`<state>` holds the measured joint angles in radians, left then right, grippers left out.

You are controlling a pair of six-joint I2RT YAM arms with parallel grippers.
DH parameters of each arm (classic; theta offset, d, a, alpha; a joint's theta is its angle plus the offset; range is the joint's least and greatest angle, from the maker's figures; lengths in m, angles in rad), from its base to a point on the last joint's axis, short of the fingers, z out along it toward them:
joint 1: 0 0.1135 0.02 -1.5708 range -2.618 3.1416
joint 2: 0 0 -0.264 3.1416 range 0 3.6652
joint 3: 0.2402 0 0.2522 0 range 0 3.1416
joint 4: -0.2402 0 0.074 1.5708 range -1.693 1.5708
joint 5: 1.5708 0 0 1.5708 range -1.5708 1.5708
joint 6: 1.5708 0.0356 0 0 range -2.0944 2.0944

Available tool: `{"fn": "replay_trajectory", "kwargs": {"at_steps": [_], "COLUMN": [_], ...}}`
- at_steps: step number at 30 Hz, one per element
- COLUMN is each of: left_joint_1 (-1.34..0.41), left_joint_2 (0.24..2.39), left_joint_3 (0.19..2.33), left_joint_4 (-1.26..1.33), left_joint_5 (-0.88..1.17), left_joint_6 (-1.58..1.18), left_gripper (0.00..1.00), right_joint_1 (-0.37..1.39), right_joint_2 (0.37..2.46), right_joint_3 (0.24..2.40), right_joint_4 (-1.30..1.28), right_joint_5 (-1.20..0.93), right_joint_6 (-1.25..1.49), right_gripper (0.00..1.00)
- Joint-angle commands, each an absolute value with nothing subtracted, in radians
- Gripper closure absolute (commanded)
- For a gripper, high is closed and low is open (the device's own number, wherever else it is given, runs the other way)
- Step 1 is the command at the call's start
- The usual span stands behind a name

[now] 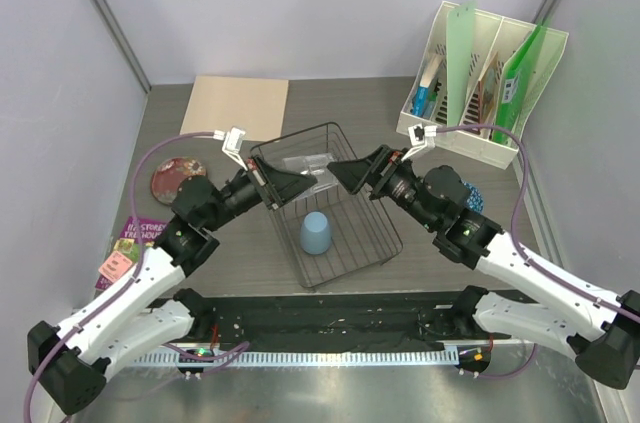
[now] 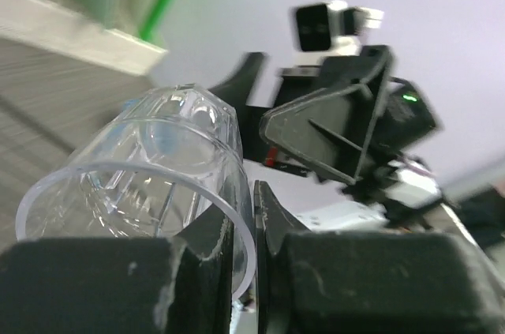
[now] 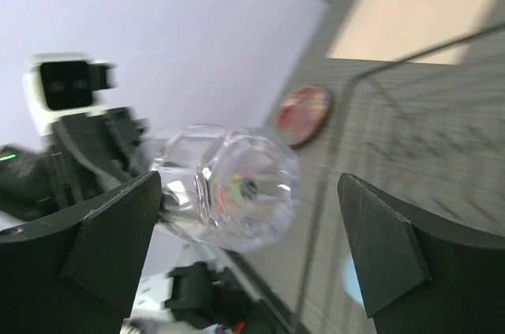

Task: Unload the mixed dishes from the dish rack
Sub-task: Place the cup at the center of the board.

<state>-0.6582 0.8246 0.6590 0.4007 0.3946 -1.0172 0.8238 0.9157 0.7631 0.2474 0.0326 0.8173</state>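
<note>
My left gripper should swing over, turn the tumbler (image 1: 318, 174) upright, lower and release it: the red plate (image 1: 178, 180) with a clear dish on it lies below, to the gripper's left in the top view.
My left gripper (image 1: 292, 186) is shut on the rim of the clear glass tumbler (image 1: 318, 174) and holds it on its side above the dish rack (image 1: 372, 243). In the left wrist view one finger is inside the tumbler (image 2: 150, 164) and one outside, at the gripper (image 2: 256, 227). My right gripper (image 1: 347, 174) is open, facing the tumbler's base (image 3: 237, 188), its fingers (image 3: 118, 231) wide apart on either side. The light blue cup (image 1: 315, 233) stands upside down in the rack. The dark red plate (image 1: 178, 176) lies on the table at the left. The patterned bowl (image 1: 472, 197) is mostly hidden behind my right arm.
A white file holder (image 1: 480, 73) with green boards and kitchen tools stands at the back right. A tan mat (image 1: 238, 108) lies at the back, left of the middle. A colourful book with a pink item on it lies at the left edge, below the plate. The red plate also shows in the right wrist view (image 3: 304, 115).
</note>
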Motion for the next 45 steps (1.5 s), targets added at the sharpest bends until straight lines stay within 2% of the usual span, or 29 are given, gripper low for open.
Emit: {"fn": "replay_trajectory", "kwargs": {"at_steps": [1, 5, 9, 13, 19, 25, 34, 45], "left_joint_1": [-0.644, -0.627, -0.595, -0.488, -0.218, -0.049, -0.031, 0.038], "left_joint_2": [0.824, 0.867, 1.007, 1.225, 1.509, 1.726, 1.862, 1.855], "left_joint_3": [0.793, 0.983, 1.178, 1.441, 1.629, 1.655, 1.614, 1.410], "left_joint_4": [0.033, -0.288, -0.553, -0.799, -0.893, -0.927, -0.862, -0.724], "left_joint_5": [0.220, -0.083, -0.480, -0.635, -0.486, -0.403, -0.446, -0.394], "left_joint_6": [-0.826, -0.707, -0.626, -0.583, -0.565, -0.581, -0.568, -0.606], "left_gripper": [1.00, 1.00, 1.00, 1.00, 1.00, 1.00, 1.00, 1.00], "right_joint_1": [0.816, 0.816, 0.816, 0.815, 0.816, 0.816, 0.816, 0.816], "right_joint_2": [0.893, 0.812, 0.744, 0.730, 0.758, 0.761, 0.788, 0.844], "right_joint_3": [0.854, 0.858, 0.825, 0.805, 0.790, 0.761, 0.729, 0.735], "right_joint_4": [-0.052, -0.222, -0.253, -0.267, -0.301, -0.307, -0.278, -0.272], "right_joint_5": [0.296, 0.542, 0.594, 0.586, 0.525, 0.500, 0.489, 0.483], "right_joint_6": [0.715, 0.696, 0.672, 0.670, 0.670, 0.667, 0.666, 0.646], "right_gripper": [0.00, 0.00, 0.00, 0.00, 0.00, 0.00, 0.00, 0.01]}}
